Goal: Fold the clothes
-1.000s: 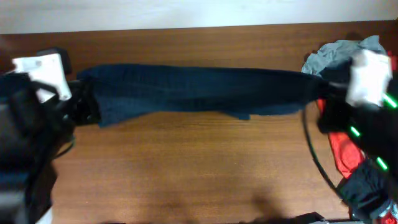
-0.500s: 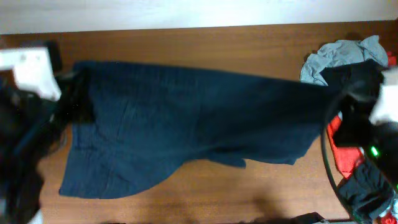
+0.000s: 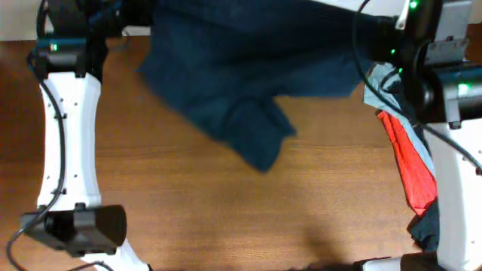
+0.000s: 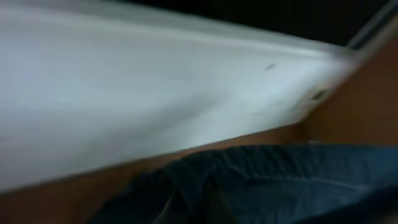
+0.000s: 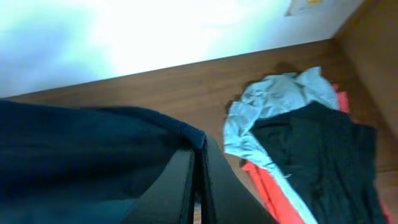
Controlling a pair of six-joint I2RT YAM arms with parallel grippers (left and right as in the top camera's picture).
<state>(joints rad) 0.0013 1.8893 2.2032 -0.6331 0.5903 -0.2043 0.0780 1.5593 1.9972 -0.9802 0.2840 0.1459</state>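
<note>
I need to move my left gripper down and back and let go of the shorts' edge on the bare tabletop (image 3: 141, 109) beside the gripper's white link, because the shorts still hang stretched in the air.
The clothes, a dark navy pair of shorts (image 3: 241, 83), hang in the air over the far half of the table, stretched between both raised arms, with one leg drooping to mid-table. My left gripper (image 3: 134, 15) is shut on their left edge; the blurred left wrist view shows mostly the white wall, with dark fabric (image 4: 298, 180) along the bottom (image 4: 196, 202). My right gripper (image 3: 374, 28) is shut on the right edge. In the right wrist view the gripper (image 5: 199, 155) has its fingers pressed together on the hem of the shorts (image 5: 81, 149).
A pile lies at the table's right edge: a light grey shirt (image 3: 374, 84) (image 5: 273, 102), a red shirt (image 3: 410, 169) and a black garment (image 5: 317, 149). The left arm's white link (image 3: 71, 128) and the right arm (image 3: 459, 165) stand over the table's sides. A white wall runs behind.
Both grippers have swung toward the far edge, carrying the shorts with them. The shorts, spread in the air a moment ago, now hang with one leg dangling.
</note>
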